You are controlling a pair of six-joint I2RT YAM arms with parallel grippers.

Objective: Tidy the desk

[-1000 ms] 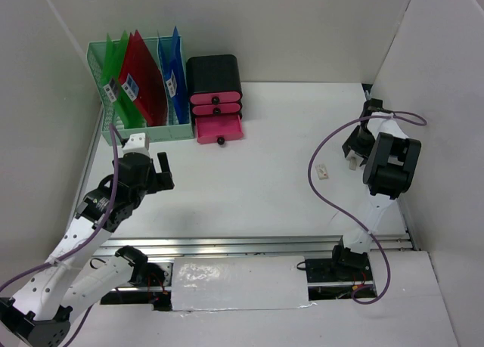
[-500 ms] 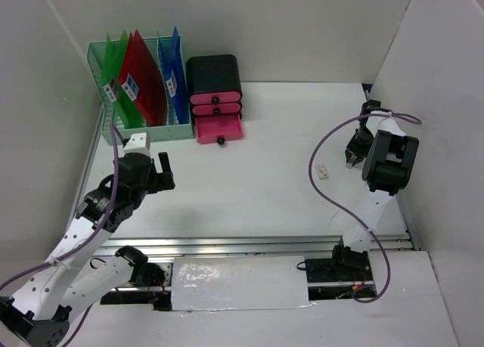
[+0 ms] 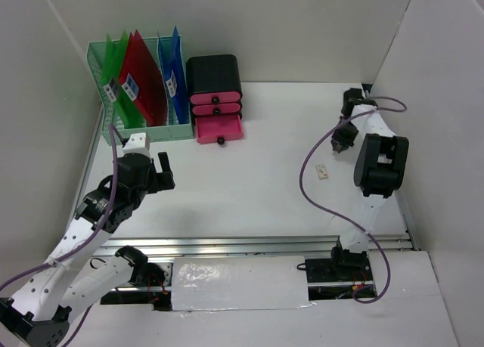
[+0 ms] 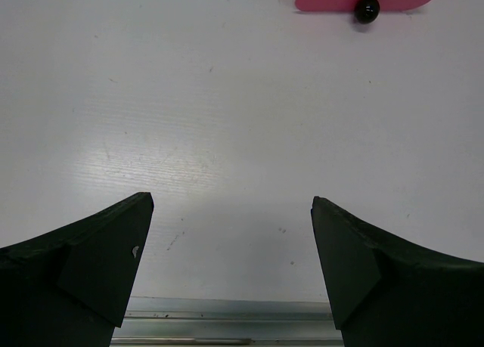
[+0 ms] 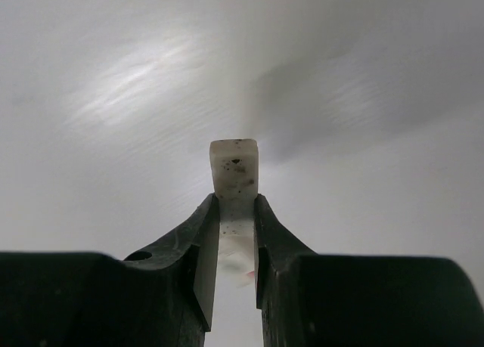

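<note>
My right gripper swings to the left in the top view next, over the open pink drawer (image 3: pixel 218 126), and lets go of the block.
The white desk (image 3: pixel 265 188) lies between both arms. My right gripper (image 3: pixel 339 144) hangs over its far right part. In the right wrist view this gripper (image 5: pixel 236 205) is shut on a small white speckled block (image 5: pixel 234 165), whose end sticks out past the fingertips above the desk (image 5: pixel 113 97). My left gripper (image 3: pixel 155 173) is over the left side, and in the left wrist view it (image 4: pixel 231 207) stands wide open over the bare desk (image 4: pixel 227 113) with nothing between its fingers.
A second small white piece (image 3: pixel 323 171) lies on the desk left of the right arm. At the back left stand a mint-green file rack (image 3: pixel 136 82) with coloured folders and a black drawer box (image 3: pixel 215 79). Its bottom pink drawer (image 3: pixel 219 129) is pulled out. A metal rail (image 3: pixel 257 245) runs along the front.
My right gripper closed on the white block and carried it away from the right wall, toward the back and left. The left arm has not moved.
</note>
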